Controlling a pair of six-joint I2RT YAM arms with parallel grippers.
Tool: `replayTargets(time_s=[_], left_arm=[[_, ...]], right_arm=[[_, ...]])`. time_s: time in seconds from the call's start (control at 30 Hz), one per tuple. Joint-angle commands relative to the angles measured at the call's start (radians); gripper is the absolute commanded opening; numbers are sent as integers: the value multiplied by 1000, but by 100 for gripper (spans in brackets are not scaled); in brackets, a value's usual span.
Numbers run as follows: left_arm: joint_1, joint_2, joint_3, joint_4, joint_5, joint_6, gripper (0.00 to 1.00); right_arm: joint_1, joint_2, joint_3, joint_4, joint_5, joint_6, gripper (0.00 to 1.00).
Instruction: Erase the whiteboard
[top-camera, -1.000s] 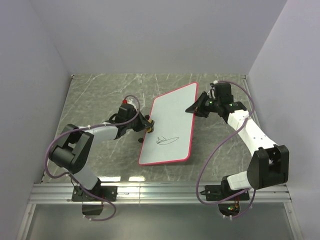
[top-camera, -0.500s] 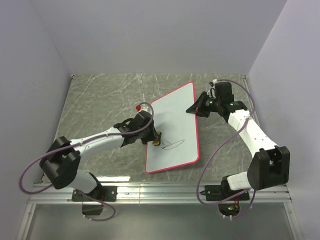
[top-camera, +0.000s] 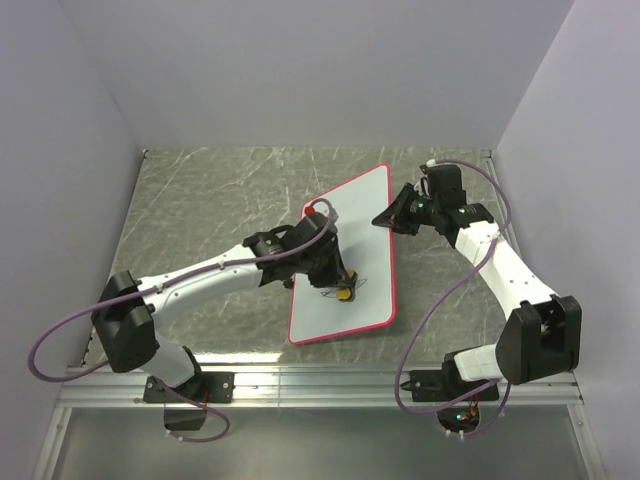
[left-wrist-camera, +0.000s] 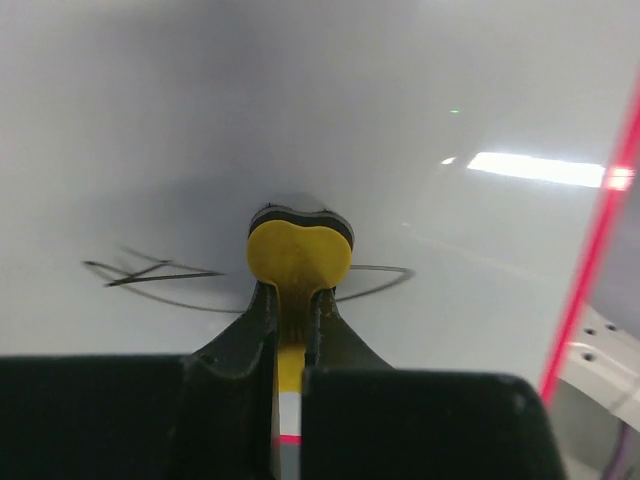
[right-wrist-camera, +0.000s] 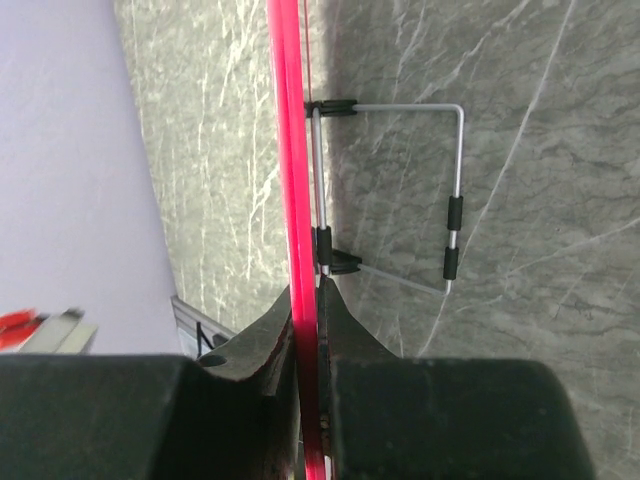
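I will wipe the scribble (top-camera: 350, 287), raise my left gripper past the board's edge and bring it down to let go, because bare tabletop is to its left in the top view.
The whiteboard (top-camera: 350, 240), white with a thin red rim, lies tilted on the table and bears a black scribble (top-camera: 350, 287) near its lower part. My left gripper (top-camera: 340, 285) is shut on a small yellow eraser (left-wrist-camera: 298, 255) and presses it on the board over the scribble (left-wrist-camera: 150, 272). My right gripper (top-camera: 385, 217) is shut on the board's upper right edge; the red rim (right-wrist-camera: 290, 150) runs between its fingers, edge-on. The wire stand (right-wrist-camera: 455, 210) on the board's back shows in the right wrist view.
The grey marbled table (top-camera: 200, 200) carries the board. Purple-white walls close it in at the back and both sides. A metal rail (top-camera: 320, 385) runs along the near edge by the arm bases.
My left arm has swept right from the board's left edge onto the board with the eraser, reaching the scribble. The board's lower end has swung a little right. The right gripper has kept its hold.
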Motion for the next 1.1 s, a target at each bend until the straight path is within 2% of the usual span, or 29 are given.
replayTargets(time_s=[0.0,0.1,0.2,0.3,0.47,0.7,0.83,1.07], left_arm=[[-49,62,117,6,122,-35,0],[-57,90,194,2,116,-35,0],[-59,93,173,20,115,-38,0],[-57,64,24,113,136,-61,0],[-28,-2,-178,186,89,-81,0],[148,-150,-580,328,67,-110,0],[216,-191,-650,351,35,-92,0],[222,-112,-627,361,23,-58,0]], right_arm=[[12,-35,5,62,109,114,0],[14,-34,2,62,111,120,0],[12,-35,-1,59,114,121,0],[13,-35,-1,57,112,123,0],[12,-37,2,57,115,134,0],[9,-26,22,74,74,160,0],[9,-26,19,76,68,166,0],[9,-27,19,71,62,161,0]])
